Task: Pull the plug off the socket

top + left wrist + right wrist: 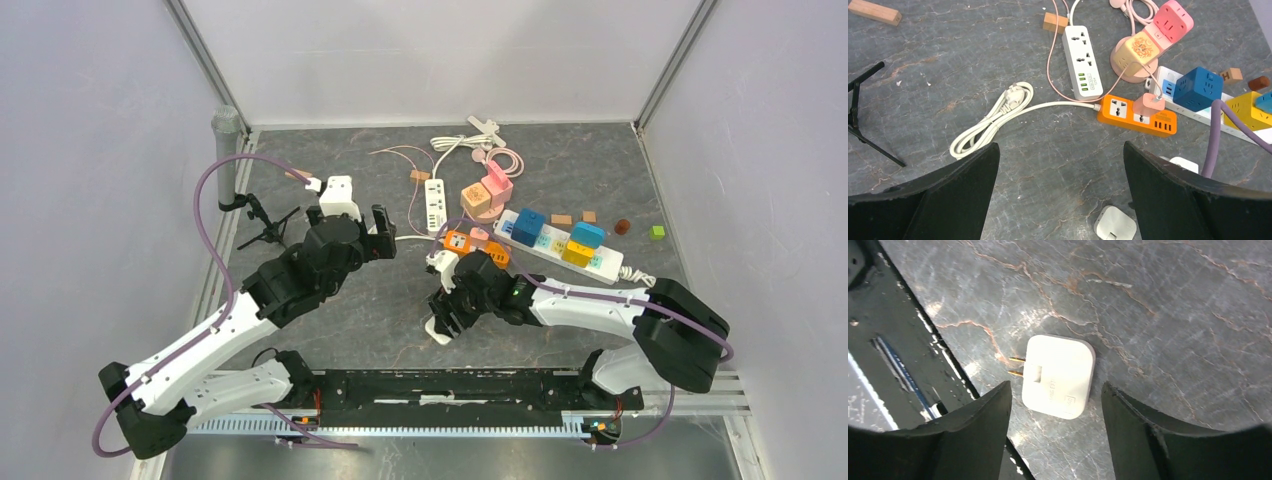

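Note:
The white plug (438,330) already lies free, so my right gripper should rise and move outward, then lower to the pink plug in the orange socket strip.
A white square plug (1058,375) lies flat on the marble table with its two brass prongs bare, in no socket. My right gripper (1056,387) hovers just above it, open, a finger on each side and neither touching it. The same plug (438,330) sits near the front edge, below the right gripper (447,310). An orange socket strip (1137,114) lies further back with a pink plug (1149,104) pushed into it. My left gripper (1061,145) is wide open over bare table, holding nothing, with the white plug (1115,225) near its right finger.
A white power strip (1082,60), pink and yellow cube sockets (1143,47) and a long white strip with blue and yellow cubes (560,245) crowd the back right. A coiled white cable (993,120) and a black tripod (863,125) lie left. The black base rail (893,355) runs beside the plug.

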Tool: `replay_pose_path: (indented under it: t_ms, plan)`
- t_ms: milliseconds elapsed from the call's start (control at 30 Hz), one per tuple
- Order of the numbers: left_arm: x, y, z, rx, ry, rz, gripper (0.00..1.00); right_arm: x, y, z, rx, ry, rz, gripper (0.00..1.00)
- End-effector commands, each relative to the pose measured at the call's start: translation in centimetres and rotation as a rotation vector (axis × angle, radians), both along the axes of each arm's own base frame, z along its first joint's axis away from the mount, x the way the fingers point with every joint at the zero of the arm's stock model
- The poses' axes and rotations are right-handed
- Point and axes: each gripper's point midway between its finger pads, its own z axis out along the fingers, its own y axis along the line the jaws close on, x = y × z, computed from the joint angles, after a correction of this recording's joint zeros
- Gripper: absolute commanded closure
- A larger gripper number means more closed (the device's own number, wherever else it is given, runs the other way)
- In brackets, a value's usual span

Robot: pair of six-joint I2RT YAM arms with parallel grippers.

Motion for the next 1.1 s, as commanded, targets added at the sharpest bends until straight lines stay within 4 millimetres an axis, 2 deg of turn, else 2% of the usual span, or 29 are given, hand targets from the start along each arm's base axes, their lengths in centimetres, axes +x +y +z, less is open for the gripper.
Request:
replay_pose_path:
  t_ms: [0, 100, 167, 300, 433, 533, 633, 733, 900, 1067]
  plan:
    - [0.0, -0.1, 0.6, -0.079, -0.008, 0.03, 0.0, 2.0, -0.6, 1.3, -0.033, -0.078, -0.076, 0.27]
    - [0.0, 0.0, 0.4, -0.075, -0.004, 0.035, 0.0, 3.1, -0.8, 3.0, -0.033, -0.138, -0.104, 0.24]
    - [0.1, -0.1, 0.2, -0.074, -0.001, 0.038, 0.0, 3.9, -0.8, 4.8, -0.022, -0.183, -0.116, 0.24]
    - [0.2, -0.2, -0.2, -0.065, 0.009, 0.039, 0.0, 6.2, -1.7, 9.7, -0.012, -0.311, -0.173, 0.24]
    - [0.4, -0.7, -0.8, -0.058, 0.02, 0.026, 0.0, 9.2, -4.7, 14.1, -0.03, -0.446, -0.313, 0.23]
    - [0.4, -2.3, -1.2, -0.049, 0.038, -0.044, 0.0, 11.6, -8.2, 15.6, -0.079, -0.489, -0.456, 0.21]
    - [0.3, -4.0, -1.8, -0.05, 0.06, -0.117, 0.0, 13.1, -10.1, 15.3, -0.118, -0.477, -0.517, 0.19]
    - [0.4, -5.2, -2.8, -0.057, 0.096, -0.147, 0.0, 13.8, -10.8, 14.3, -0.157, -0.454, -0.509, 0.18]
    - [0.6, -6.5, -5.0, -0.077, 0.174, -0.141, 0.0, 14.8, -10.5, 12.4, -0.177, -0.429, -0.383, 0.19]
    - [0.4, -8.1, -6.8, -0.09, 0.243, -0.172, 0.0, 16.4, -9.7, 11.4, -0.21, -0.503, -0.251, 0.22]
